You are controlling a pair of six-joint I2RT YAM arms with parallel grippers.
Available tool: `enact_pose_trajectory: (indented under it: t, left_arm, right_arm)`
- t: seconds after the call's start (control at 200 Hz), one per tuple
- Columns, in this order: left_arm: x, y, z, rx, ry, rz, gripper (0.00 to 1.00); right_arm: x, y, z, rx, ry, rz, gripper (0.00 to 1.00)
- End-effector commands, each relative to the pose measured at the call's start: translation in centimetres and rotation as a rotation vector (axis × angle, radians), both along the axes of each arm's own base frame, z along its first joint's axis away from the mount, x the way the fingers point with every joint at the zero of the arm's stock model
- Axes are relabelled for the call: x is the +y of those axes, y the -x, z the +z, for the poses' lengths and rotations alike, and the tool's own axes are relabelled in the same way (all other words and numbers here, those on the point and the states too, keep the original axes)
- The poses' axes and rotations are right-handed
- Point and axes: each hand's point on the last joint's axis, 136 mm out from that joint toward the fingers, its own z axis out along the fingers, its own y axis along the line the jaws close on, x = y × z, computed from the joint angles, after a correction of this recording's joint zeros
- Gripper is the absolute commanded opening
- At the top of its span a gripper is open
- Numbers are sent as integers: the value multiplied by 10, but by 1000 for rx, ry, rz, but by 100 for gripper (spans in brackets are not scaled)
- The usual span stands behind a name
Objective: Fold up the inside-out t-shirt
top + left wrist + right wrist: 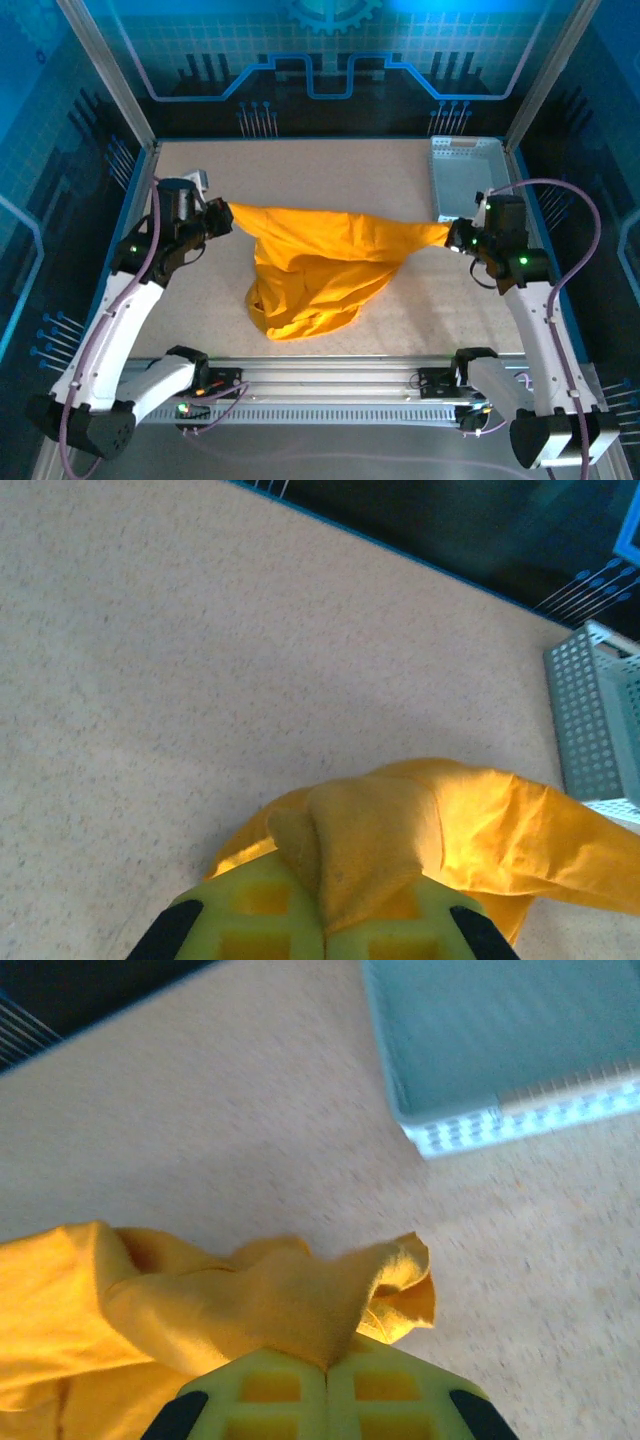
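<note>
The left gripper moves down and farther out over the table next and releases the cloth there, since the held shirt end still hangs above the table.
The orange-yellow inside-out t-shirt point(320, 260) hangs stretched between my two arms above the table, its lower part sagging in a bunch onto the surface near the front. My left gripper point(222, 213) is shut on the shirt's left end. From the left wrist, the cloth point(370, 830) bulges out of the closed yellow-green fingers point(250, 920). My right gripper point(455, 236) is shut on the shirt's right end. In the right wrist view a ruffled edge of fabric point(300, 1305) sticks out from between the closed fingers point(400, 1400).
A pale perforated plastic basket point(465, 170) stands at the back right of the speckled table point(330, 170), just behind my right gripper; it also shows as the basket point(600, 720) and the basket point(500, 1050). A metal rail point(330, 375) runs along the table's front edge.
</note>
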Motion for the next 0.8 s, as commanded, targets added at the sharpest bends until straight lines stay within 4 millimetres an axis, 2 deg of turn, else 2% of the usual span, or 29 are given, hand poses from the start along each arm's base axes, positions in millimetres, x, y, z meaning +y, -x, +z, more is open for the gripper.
enact_pose_trajectory:
  t: [0.0,0.035,0.045,0.075,0.205,0.3,0.375,0.45,0.49,0.53,0.575,0.635,0.645,0.655,0.68,0.725,0.755,0.795]
  left_arm:
    - [32,8,-56,147,-6,174,0]
    - [45,18,-77,195,5,239,0]
    - [48,20,-83,206,11,255,0]
    - [55,27,-98,225,39,294,0]
    - [67,50,-156,287,156,370,1]
    - [71,59,-179,345,176,398,1]
    - [73,59,-186,362,181,402,0]
    - [69,49,-181,343,201,370,0]
    - [67,44,-177,335,207,354,0]
    - [65,38,-170,325,221,339,0]
    - [58,28,-154,299,249,295,0]
    - [54,12,-122,222,274,260,0]
    - [54,9,-117,208,274,260,0]
    - [55,7,-112,195,272,260,0]
    - [58,1,-99,161,262,268,0]
    - [68,-11,-84,128,225,299,0]
    - [77,-19,-80,125,188,328,1]
    - [90,-29,-86,166,147,384,1]
  right_arm:
    - [-11,12,-27,74,34,-76,0]
    - [-13,13,-30,81,35,-86,0]
    - [-13,17,-39,102,36,-89,0]
    - [-14,20,-48,123,36,-97,0]
    - [-15,29,-81,200,29,-109,0]
    - [-15,31,-98,235,28,-115,3]
    - [-19,30,-100,234,49,-125,7]
    - [-20,24,-91,205,70,-109,13]
    - [-20,20,-84,182,78,-100,0]
    - [-18,14,-75,156,73,-88,0]
    - [-11,6,-59,119,53,-55,0]
    - [-6,-4,-37,68,49,-36,0]
    - [-6,-5,-37,67,50,-35,0]
    - [-5,-9,-26,41,48,-35,0]
    - [-5,-16,-15,15,44,-36,0]
    - [-5,-27,-6,2,41,-38,0]
    - [-6,-34,-5,13,44,-45,0]
    - [-8,-45,-8,39,54,-57,0]
